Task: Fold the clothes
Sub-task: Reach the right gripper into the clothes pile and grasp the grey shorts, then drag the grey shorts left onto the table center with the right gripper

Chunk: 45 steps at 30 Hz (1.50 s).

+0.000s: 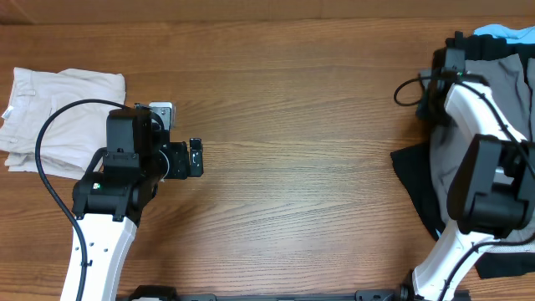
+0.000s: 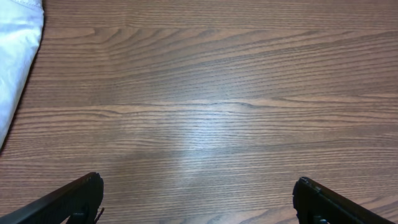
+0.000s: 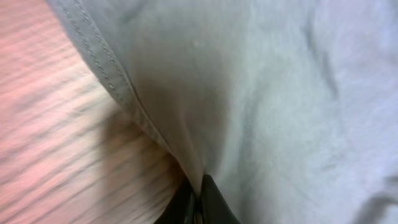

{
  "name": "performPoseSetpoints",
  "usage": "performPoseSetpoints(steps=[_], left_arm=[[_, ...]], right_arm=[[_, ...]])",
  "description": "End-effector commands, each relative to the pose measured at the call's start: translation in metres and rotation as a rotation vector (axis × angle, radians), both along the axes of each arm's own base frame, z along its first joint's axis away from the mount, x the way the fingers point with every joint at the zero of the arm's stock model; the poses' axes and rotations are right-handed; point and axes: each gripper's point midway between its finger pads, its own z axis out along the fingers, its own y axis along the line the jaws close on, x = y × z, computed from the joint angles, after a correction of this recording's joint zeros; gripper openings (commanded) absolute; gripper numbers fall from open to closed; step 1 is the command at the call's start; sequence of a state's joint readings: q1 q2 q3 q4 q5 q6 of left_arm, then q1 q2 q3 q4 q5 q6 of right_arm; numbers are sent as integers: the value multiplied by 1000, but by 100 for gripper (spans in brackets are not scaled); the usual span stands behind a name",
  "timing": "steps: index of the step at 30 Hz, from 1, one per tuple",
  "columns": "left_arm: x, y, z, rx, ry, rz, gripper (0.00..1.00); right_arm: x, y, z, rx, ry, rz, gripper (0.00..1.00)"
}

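I will next carry the grey shorts (image 1: 501,84) to the left in the overhead view with my right gripper, over the open middle of the table.
Grey shorts (image 1: 501,84) lie in a pile at the table's right edge, over black garments (image 1: 416,180). My right gripper (image 1: 441,77) is shut on a fold of the grey shorts (image 3: 261,93); the wrist view shows the fingertips (image 3: 198,198) pinching the cloth near its stitched hem. Folded cream-white shorts (image 1: 58,117) lie at the far left; their edge shows in the left wrist view (image 2: 15,56). My left gripper (image 1: 195,157) is open and empty over bare wood, its fingers wide apart (image 2: 198,199).
A light blue garment (image 1: 501,32) peeks out at the top right of the pile. The wooden table (image 1: 292,167) lies between the two arms.
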<state>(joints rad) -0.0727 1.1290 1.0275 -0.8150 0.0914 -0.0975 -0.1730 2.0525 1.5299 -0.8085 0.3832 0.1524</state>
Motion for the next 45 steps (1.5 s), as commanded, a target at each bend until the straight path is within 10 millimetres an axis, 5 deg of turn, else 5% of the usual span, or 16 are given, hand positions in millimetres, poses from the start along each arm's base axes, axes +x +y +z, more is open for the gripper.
performPoseSetpoints(steps=[1, 7, 12, 15, 17, 22, 29, 30, 32, 33, 39, 45], left_arm=[[5, -5, 10, -11, -26, -18, 100], [6, -5, 11, -11, -34, -18, 100], [6, -5, 11, -11, -35, -18, 99], [8, -5, 13, -11, -47, -18, 100], [9, -5, 14, -12, -52, -18, 100], [10, -5, 15, -13, -58, -18, 100], [13, -5, 17, -14, -71, -18, 100], [13, -5, 17, -14, -72, -18, 100], [14, -5, 17, -14, -74, -19, 100], [14, -6, 17, -14, -74, -19, 100], [13, -15, 17, -59, -68, -55, 100], [9, -37, 15, -209, -20, -71, 100]], right_arm=[[25, 18, 67, 79, -177, 52, 4], [22, 55, 70, 256, -169, 177, 4], [6, 122, 70, 493, -110, 340, 4], [9, 191, 91, 640, -162, 492, 4], [14, 216, 97, 661, -190, 534, 4], [46, 313, 133, 668, -407, 684, 4], [70, 403, 201, 619, -759, 795, 10], [70, 407, 204, 603, -778, 793, 25], [69, 408, 201, 559, -777, 771, 86], [69, 404, 196, 538, -759, 755, 100], [59, 338, 153, 357, -562, 590, 100], [34, 259, 149, 268, -419, 447, 100]])
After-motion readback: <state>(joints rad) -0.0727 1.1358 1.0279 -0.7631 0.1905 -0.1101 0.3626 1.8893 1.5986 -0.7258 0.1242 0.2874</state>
